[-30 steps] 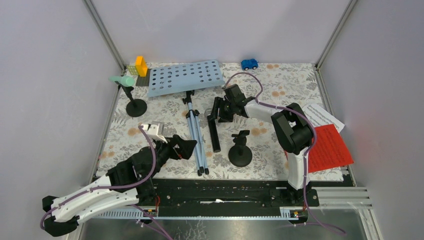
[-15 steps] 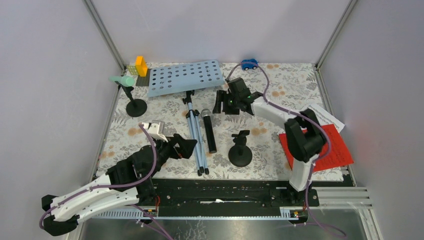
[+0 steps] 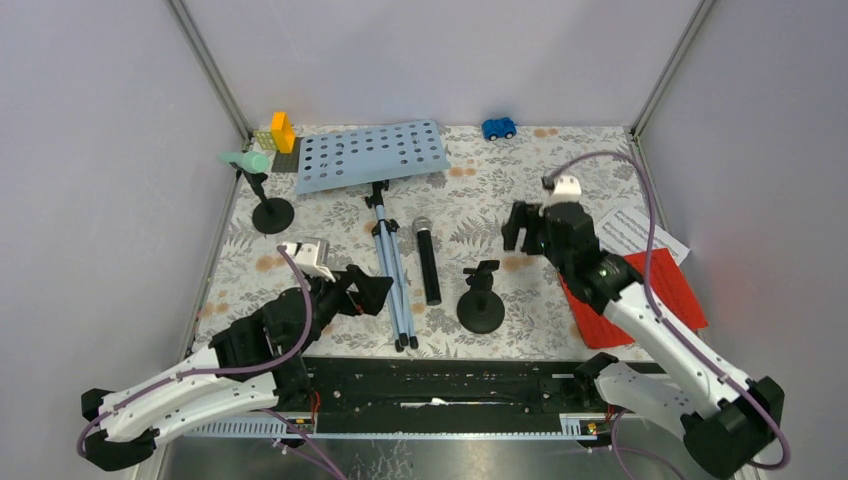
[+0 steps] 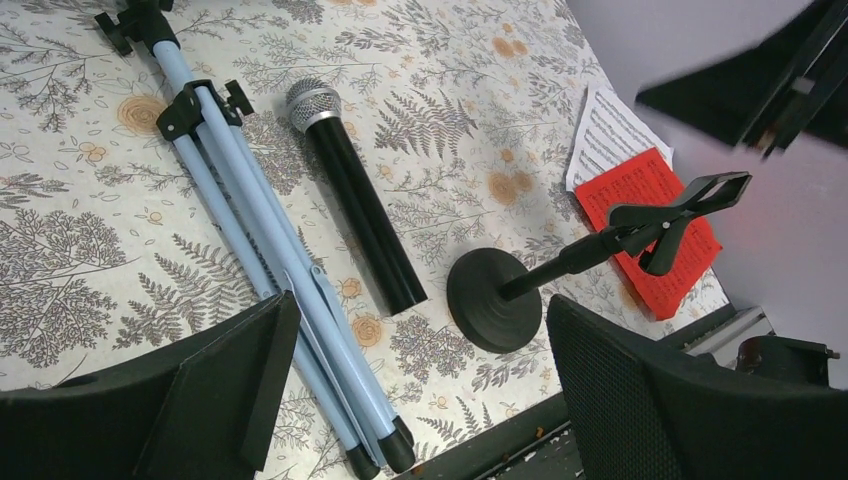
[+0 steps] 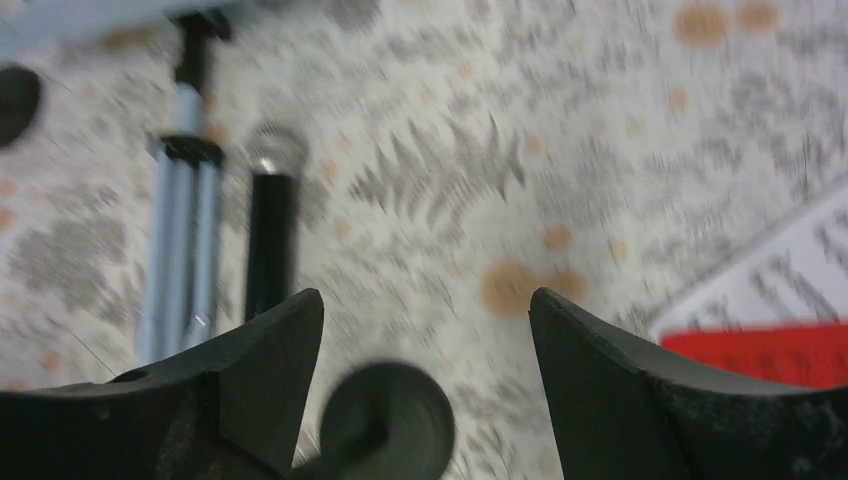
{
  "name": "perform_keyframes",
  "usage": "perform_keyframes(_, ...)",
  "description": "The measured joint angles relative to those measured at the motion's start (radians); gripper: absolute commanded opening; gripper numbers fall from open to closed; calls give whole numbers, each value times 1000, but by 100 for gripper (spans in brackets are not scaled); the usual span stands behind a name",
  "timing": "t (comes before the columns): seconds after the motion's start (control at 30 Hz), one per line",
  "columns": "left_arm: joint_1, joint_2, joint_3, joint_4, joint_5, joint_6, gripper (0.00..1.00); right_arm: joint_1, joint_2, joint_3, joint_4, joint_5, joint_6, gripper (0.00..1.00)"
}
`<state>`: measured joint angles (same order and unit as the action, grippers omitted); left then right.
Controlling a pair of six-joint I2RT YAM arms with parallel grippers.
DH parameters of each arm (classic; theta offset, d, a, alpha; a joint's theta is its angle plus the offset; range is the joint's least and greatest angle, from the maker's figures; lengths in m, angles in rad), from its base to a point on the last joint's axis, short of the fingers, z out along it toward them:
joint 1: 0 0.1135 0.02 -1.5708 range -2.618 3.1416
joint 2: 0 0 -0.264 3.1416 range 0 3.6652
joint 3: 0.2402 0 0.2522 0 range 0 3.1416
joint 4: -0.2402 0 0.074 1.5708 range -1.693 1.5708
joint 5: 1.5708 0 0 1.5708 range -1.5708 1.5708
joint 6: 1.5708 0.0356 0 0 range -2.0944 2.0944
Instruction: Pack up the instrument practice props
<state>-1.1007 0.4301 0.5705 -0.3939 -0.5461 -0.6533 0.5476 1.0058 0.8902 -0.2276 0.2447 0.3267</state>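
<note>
The empty holder's stem is bare between the holder's base and clip, so my right gripper should move down, back and to the left in the top view to close around it.
The pale blue perforated rack [image 3: 372, 155] lies at the back with its folded tripod legs [image 3: 392, 270] running toward me. Beside the legs lies the black microphone [image 3: 428, 262], and an empty black mic holder [image 3: 481, 300] stands to its right. A mint-green microphone [image 3: 246, 161] sits in the other holder [image 3: 272, 215] at the back left. Red [image 3: 660, 290] and white [image 3: 640, 232] music sheets lie at the right edge. My left gripper [image 3: 365, 293] hovers open over the leg ends [image 4: 380, 440]. My right gripper [image 3: 525, 228] is open and empty above the mat, between the empty holder [image 5: 385, 420] and the sheets.
A small blue toy car [image 3: 498, 128] sits at the back. Yellow and orange bricks [image 3: 278, 133] stand in the back left corner. Grey walls with metal posts close in both sides. A black rail [image 3: 450, 385] runs along the near edge.
My right arm has pulled away from the black microphone, swinging right and toward me, with its jaws spreading wider. The microphone stays on the mat. The left arm has not moved.
</note>
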Motion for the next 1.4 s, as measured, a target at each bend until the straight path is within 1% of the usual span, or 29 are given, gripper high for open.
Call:
perform_keyframes(0.1, 0, 25, 16, -1, -3, 6, 99, 0, -106, -137, -73, -7, 27, 83)
perform_keyframes(0.17, 0, 45, 29, 0, -5, 10, 99, 0, -188, -219, -126, -38, 42, 84)
perform_keyframes(0.33, 0, 84, 42, 0, -4, 17, 99, 0, -406, -330, -197, -162, 71, 83)
perform_keyframes(0.4, 0, 94, 42, 0, -3, 17, 99, -1, -473, -375, -159, -225, 79, 83)
perform_keyframes(0.53, 0, 102, 42, 14, 1, 15, 99, -1, -576, -539, 38, -418, 90, 83)
perform_keyframes(0.63, 0, 103, 42, 23, 10, 12, 99, 0, -599, -651, 171, -522, 87, 84)
perform_keyframes(0.8, 0, 101, 42, 26, 16, 5, 99, 0, -598, -747, 383, -641, 58, 82)
perform_keyframes(0.93, 0, 101, 42, 29, 15, 0, 99, 0, -547, -782, 571, -685, 29, 72)
perform_keyframes(1.0, 0, 101, 42, 29, 15, -2, 99, 2, -504, -784, 641, -684, 7, 67)
perform_keyframes(1.13, 0, 103, 42, 30, 15, -2, 99, 8, -405, -784, 753, -680, -39, 61)
perform_keyframes(1.17, 0, 103, 42, 30, 15, -2, 99, 13, -369, -785, 793, -680, -52, 58)
perform_keyframes(1.3, 0, 109, 42, 30, 15, -1, 99, 31, -274, -784, 883, -663, -103, 32)
perform_keyframes(1.4, 0, 111, 42, 30, 15, -1, 99, 39, -253, -789, 940, -620, -137, 17)
